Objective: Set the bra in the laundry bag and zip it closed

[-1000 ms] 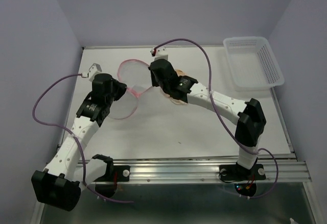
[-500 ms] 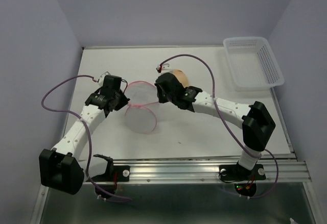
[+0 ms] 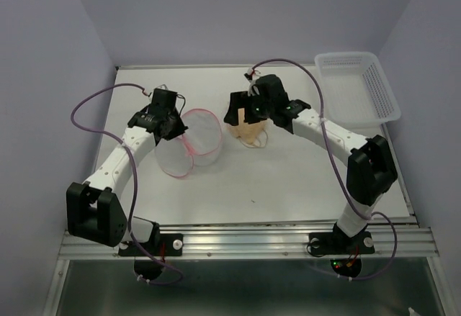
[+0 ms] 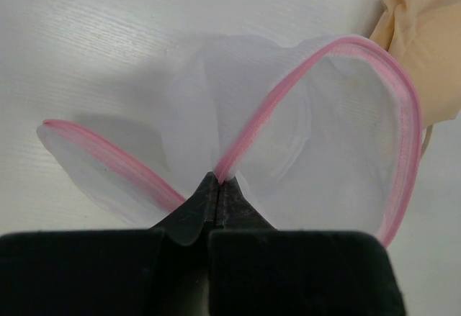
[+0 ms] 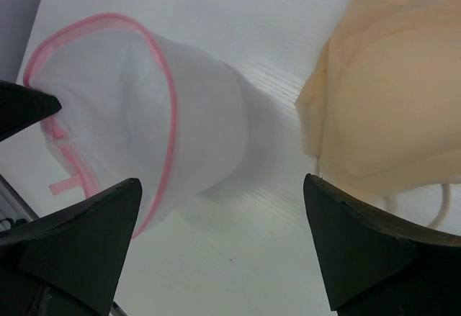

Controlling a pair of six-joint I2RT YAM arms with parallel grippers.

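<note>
The bra is still outside the bag, so my right gripper should next move down toward the right in the top view, onto the bra's side away from the bag.
The laundry bag [image 3: 193, 142], a white mesh pod with a pink rim, lies open at the table's middle left. My left gripper [image 3: 175, 126] is shut on its pink rim [image 4: 229, 166], where the two halves meet. The bag's mouth [image 4: 324, 136] faces up, and the tan-peach bra [image 3: 253, 133] lies crumpled on the table just beside it. My right gripper [image 3: 240, 117] hovers open above the gap between bag [image 5: 137, 107] and bra [image 5: 392, 93], holding nothing.
A white plastic lattice basket [image 3: 356, 89] stands at the back right corner. Purple cables loop over both arms. The bra's thin strap [image 5: 432, 211] trails toward the near side.
My right gripper has let go of the bag's rim, opened wide and moved back-right beside the bra. The left gripper has carried the bag lower.
</note>
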